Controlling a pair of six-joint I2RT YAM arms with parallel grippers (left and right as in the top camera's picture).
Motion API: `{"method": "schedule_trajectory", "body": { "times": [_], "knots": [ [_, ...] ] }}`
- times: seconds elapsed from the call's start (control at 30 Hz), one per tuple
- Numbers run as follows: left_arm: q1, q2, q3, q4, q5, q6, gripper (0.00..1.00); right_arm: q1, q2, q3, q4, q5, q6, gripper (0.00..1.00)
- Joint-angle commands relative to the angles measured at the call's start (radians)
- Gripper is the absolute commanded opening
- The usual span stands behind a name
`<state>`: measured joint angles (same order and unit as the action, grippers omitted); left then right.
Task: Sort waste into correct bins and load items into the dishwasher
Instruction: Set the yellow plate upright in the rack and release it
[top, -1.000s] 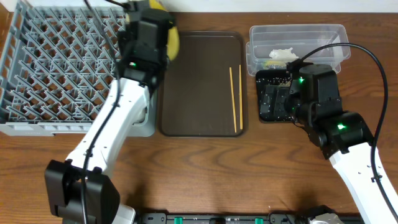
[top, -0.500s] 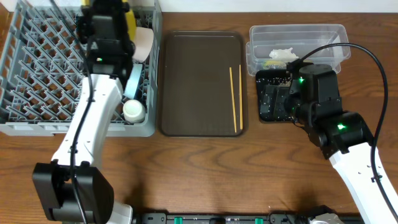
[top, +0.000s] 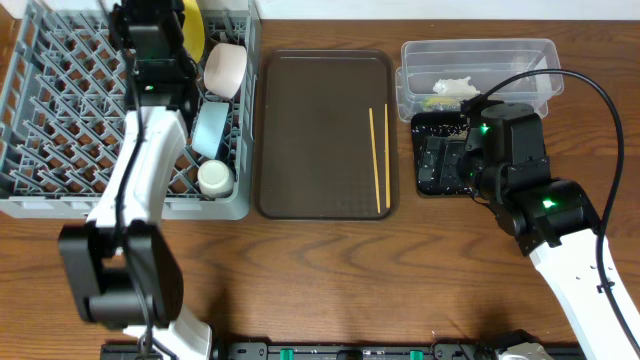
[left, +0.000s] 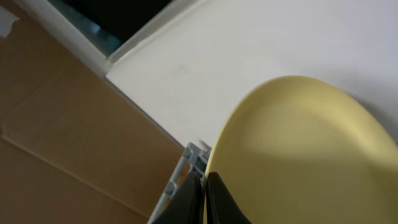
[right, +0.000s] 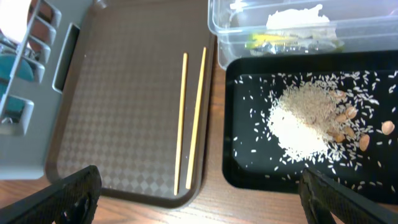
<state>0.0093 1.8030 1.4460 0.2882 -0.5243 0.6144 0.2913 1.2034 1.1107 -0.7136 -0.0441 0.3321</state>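
Observation:
The yellow plate (top: 193, 28) is still above free pegs of the dish rack, beside the small white bowl. My left gripper will next lower the plate straight toward the rack's far part.
My left gripper (left: 204, 202) is shut on the rim of the yellow plate (left: 305, 155), held on edge over the back right of the grey dish rack (top: 70, 110); the plate (top: 193, 28) shows beside the arm in the overhead view. The rack holds the small white bowl (top: 225, 68), light blue bowl (top: 209, 130) and white cup (top: 214, 178). The chopsticks (top: 379, 158) lie on the brown tray (top: 310, 130), also in the right wrist view (right: 190, 118). My right gripper (right: 199, 193) is open and empty above the black tray (right: 249, 155) with rice and crumbs (right: 311, 121). The clear tub (right: 273, 28) holds white paper and a greenish scrap.
The brown serving tray (right: 124, 106) sits between the rack and the bins. Bare wooden table (top: 350, 270) runs along the front. The right arm hangs over the black tray (top: 430, 165) in the overhead view.
My left arm has swung left from the brown tray's corner to over the rack, carrying the yellow plate. The right arm has not moved.

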Motion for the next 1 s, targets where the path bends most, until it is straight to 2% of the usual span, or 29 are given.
{"method": "schedule_trajectory", "body": {
  "times": [0.0,0.17,0.6,0.8,0.97],
  "knots": [
    [0.002,0.056,0.000,0.063,-0.075,0.092,0.07,-0.005,0.002,0.006,0.002,0.014,0.003,0.99],
    [0.002,0.096,0.000,0.142,-0.143,0.092,0.07,-0.005,0.002,0.006,0.002,0.014,0.003,0.99],
    [0.032,0.129,-0.002,0.142,-0.137,0.093,0.07,-0.005,0.002,0.006,0.002,0.014,0.003,0.99],
    [0.058,0.156,-0.002,0.106,0.024,0.191,0.07,-0.005,0.002,0.006,0.002,0.014,0.003,0.99],
    [0.058,0.172,-0.002,0.114,0.081,0.255,0.07,-0.005,0.002,0.006,0.002,0.014,0.003,0.99]
  ]
}}
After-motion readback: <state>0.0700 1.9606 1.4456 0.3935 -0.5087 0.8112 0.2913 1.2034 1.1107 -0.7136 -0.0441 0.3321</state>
